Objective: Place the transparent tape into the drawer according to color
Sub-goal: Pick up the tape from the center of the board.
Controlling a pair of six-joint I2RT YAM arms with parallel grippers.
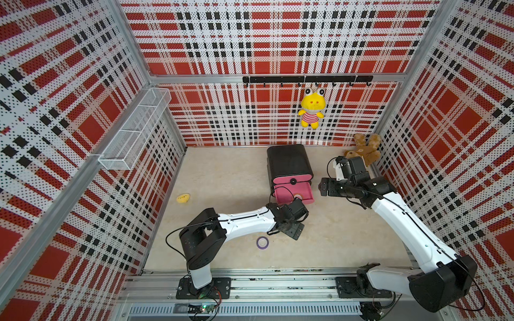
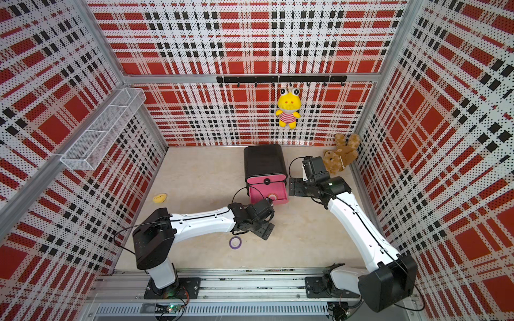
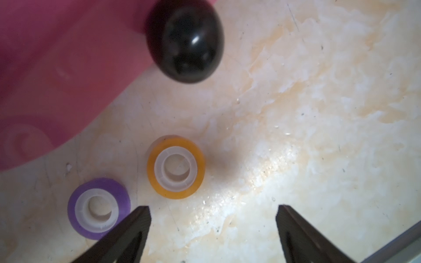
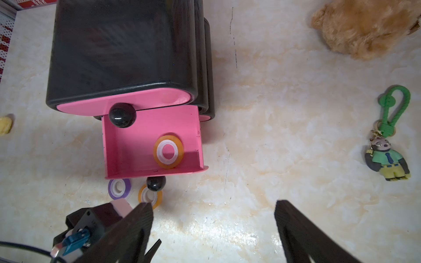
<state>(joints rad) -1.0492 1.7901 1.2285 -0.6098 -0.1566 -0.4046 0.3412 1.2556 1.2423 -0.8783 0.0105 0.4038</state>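
Note:
I will lower one finger of my left gripper into the orange roll's hole next and close on the orange roll's rim away from the purple roll, because the table beside it is bare.
The black drawer cabinet has its lower pink drawer pulled out, with one orange transparent tape lying inside. On the table just in front of the drawer's black knob lie an orange roll and a purple roll. My left gripper hangs open above them, holding nothing. In both top views its wrist hides these two rolls. Another purple roll lies nearer the front. My right gripper is open and empty, to the right of the drawer.
A brown teddy bear lies in the back right corner and a figure keychain lies right of the cabinet. A small yellow toy sits at the left. A yellow plush hangs on the back wall, a wire basket on the left wall.

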